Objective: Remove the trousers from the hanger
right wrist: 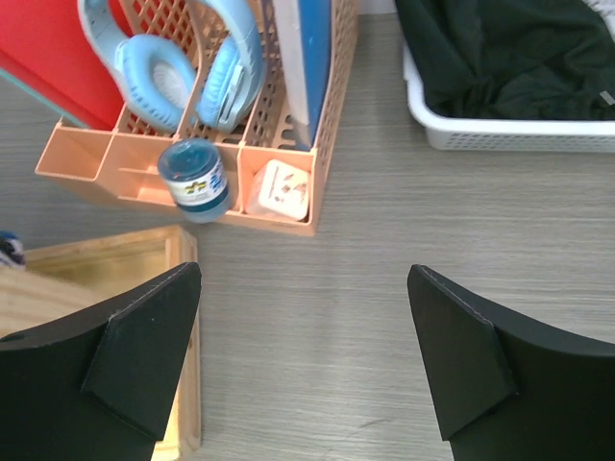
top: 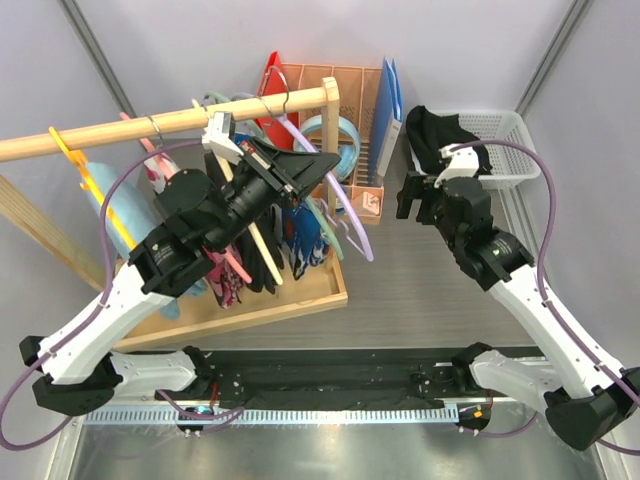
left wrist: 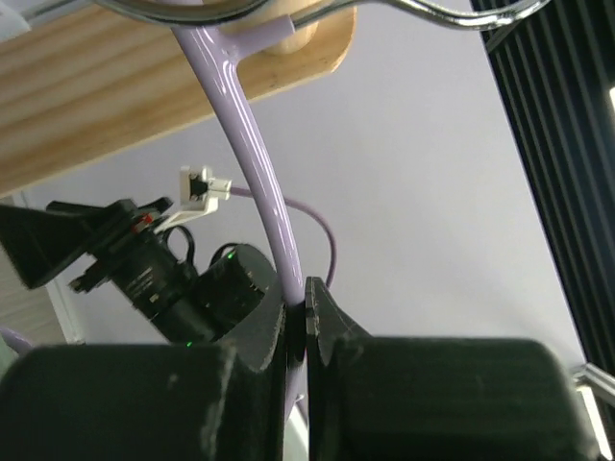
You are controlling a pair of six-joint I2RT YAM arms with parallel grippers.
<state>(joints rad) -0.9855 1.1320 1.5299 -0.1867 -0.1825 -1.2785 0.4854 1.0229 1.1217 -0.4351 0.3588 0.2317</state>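
Observation:
My left gripper moves down next, sets the lilac hanger's hook onto the rail's end [top: 291,103] and releases it, as the bare hanger's hook reaches over the rail.
The dark blue trousers with white and red print [top: 308,240] hang in the wooden rack under the rail [top: 120,130]. The black trousers [top: 440,130] lie in the white basket [top: 515,150] and also show in the right wrist view [right wrist: 509,58]. My left gripper [top: 322,163] is up at the rail's right end, shut on the thin bar of a lilac hanger [left wrist: 252,144], whose lower end [top: 350,215] curves down to the right. My right gripper [top: 420,195] is open and empty over bare table [right wrist: 303,346], in front of the basket.
A pink floral garment [top: 225,280] and a light-blue cloth [top: 120,215] hang on the left of the rail. A peach desk organizer [right wrist: 144,154] with blue headphones [right wrist: 163,58] stands behind the rack's wooden base [top: 300,300]. A metal hook [left wrist: 452,12] sits over the rail.

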